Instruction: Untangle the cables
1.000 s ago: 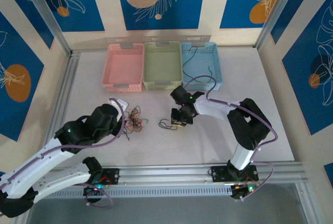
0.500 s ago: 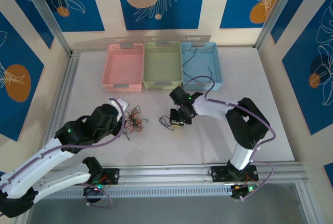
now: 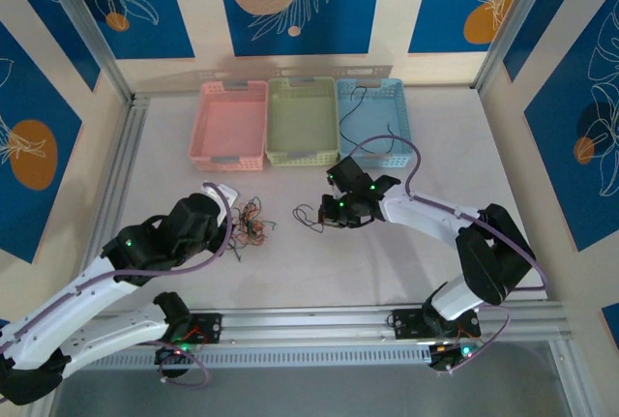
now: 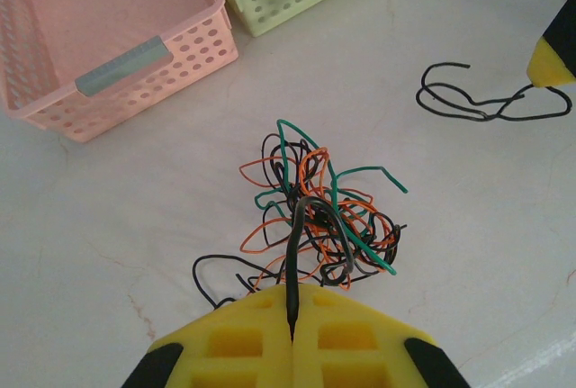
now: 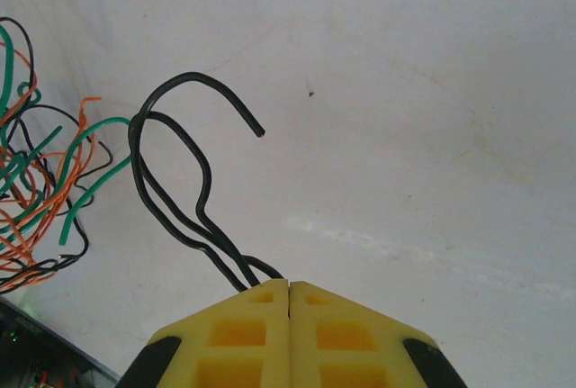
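Note:
My right gripper is holding the black cable, and the blue basket stands outward of the gripper. I will lift my gripper, carry the cable outward over the basket and let it go there.
The cables lie as a tangle [image 3: 250,222] of black, orange and teal wires on the white table, also seen in the left wrist view as the tangle [image 4: 319,217] and at the left edge of the right wrist view as the tangle [image 5: 36,181]. My left gripper [image 4: 292,296] is shut on a dark cable [image 4: 301,235] that arches up out of the tangle. A separate looped black cable [image 3: 308,216] lies to the tangle's right. My right gripper [image 5: 288,287] is shut on this black cable [image 5: 171,181], whose strands run in under its tips.
Three baskets stand in a row at the back: pink basket [image 3: 230,161], green basket [image 3: 302,158] and blue basket [image 3: 372,161], the blue one with thin black wires [image 3: 358,98] inside. An aluminium rail [image 3: 319,320] runs along the near edge.
My right gripper has closed fully and lifted a little, and the looped black cable has moved with it. The left arm and the tangle have not moved.

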Controlling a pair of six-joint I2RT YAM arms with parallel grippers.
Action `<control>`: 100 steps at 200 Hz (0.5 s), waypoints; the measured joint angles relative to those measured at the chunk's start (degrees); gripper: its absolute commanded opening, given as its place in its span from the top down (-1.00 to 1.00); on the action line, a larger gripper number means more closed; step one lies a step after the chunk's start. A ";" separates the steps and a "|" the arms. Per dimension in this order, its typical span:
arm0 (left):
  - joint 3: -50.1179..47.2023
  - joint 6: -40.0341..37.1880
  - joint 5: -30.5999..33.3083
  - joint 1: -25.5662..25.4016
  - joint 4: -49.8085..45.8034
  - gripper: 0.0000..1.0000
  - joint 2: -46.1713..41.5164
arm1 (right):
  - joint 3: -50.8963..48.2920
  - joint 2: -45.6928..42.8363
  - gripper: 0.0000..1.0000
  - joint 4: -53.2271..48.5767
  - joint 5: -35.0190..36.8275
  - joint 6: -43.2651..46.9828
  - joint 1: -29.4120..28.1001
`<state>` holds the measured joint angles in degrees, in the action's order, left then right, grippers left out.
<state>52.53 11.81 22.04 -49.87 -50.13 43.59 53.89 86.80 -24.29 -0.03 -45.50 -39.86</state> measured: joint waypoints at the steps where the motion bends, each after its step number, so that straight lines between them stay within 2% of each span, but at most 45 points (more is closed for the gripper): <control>1: 0.00 0.00 0.00 0.00 0.00 1.00 0.00 | -0.07 0.00 1.00 0.04 0.00 0.00 0.02; 55: 0.00 0.00 0.00 0.00 0.00 1.00 0.02 | -0.57 -0.26 1.00 -0.02 -0.22 -0.17 1.97; 76: 0.00 0.00 0.00 0.00 0.00 1.00 0.02 | 2.08 -1.62 1.00 -2.19 -0.39 0.68 6.21; 100: 0.00 0.00 0.00 0.00 0.02 1.00 0.02 | 8.04 -3.61 1.00 -4.07 -0.96 1.99 14.38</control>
<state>52.53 11.81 22.04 -49.87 -50.11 43.62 61.93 83.20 -28.36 -0.99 -43.51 -25.47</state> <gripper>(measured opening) 0.065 0.051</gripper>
